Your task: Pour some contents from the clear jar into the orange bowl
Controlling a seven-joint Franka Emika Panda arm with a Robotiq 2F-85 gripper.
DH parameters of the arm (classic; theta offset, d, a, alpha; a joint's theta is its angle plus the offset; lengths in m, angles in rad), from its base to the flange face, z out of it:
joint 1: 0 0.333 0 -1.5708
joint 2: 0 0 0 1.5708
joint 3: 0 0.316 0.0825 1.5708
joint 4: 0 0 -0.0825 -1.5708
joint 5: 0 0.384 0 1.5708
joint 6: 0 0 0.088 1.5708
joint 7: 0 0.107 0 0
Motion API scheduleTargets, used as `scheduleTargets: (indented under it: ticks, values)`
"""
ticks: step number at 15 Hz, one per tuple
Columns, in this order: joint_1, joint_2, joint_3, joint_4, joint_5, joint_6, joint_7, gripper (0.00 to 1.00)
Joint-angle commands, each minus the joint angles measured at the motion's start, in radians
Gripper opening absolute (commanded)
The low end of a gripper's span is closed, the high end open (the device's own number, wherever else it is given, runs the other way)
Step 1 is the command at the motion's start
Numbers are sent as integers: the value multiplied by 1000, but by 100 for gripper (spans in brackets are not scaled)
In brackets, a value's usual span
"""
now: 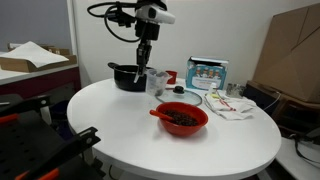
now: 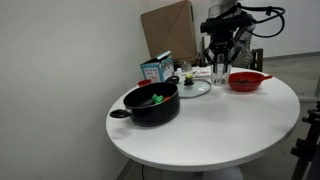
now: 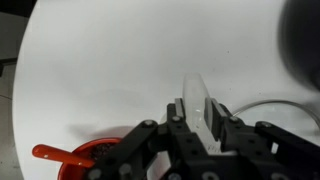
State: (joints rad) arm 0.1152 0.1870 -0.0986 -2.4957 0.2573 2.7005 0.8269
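Observation:
The jar (image 1: 156,80) goes back and down next, and my gripper releases it. The bare part of the white table beside the orange bowl lies below and back from the gripper.
The clear jar (image 3: 199,105) is small and transparent and sits between my gripper's (image 3: 200,115) fingers, which are shut on it. In both exterior views the gripper (image 1: 149,66) (image 2: 219,58) holds the jar (image 1: 156,80) (image 2: 220,73) in the air above the table, between the black pot and the orange bowl. The orange bowl (image 1: 181,118) (image 2: 246,81) is wide and red-orange with dark contents and a red spoon in it. In the wrist view its rim (image 3: 85,158) shows at the lower left. The jar's contents cannot be made out.
A black pot (image 1: 128,76) (image 2: 152,102) with green and red things stands on the round white table (image 1: 120,125). A flat glass lid (image 2: 190,88), a small red cup (image 1: 179,90), a blue-white box (image 1: 207,73) and a cloth (image 1: 235,104) lie near the jar.

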Motion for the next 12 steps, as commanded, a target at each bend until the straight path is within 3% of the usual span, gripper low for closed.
scheduleTargets:
  ticks: [1, 8, 12]
  values:
    - [30, -21, 28, -88, -98, 105, 52, 7]
    - [94, 32, 1, -124, -301, 138, 174, 7]
    - [105, 69, -18, -117, -357, 141, 222, 7]
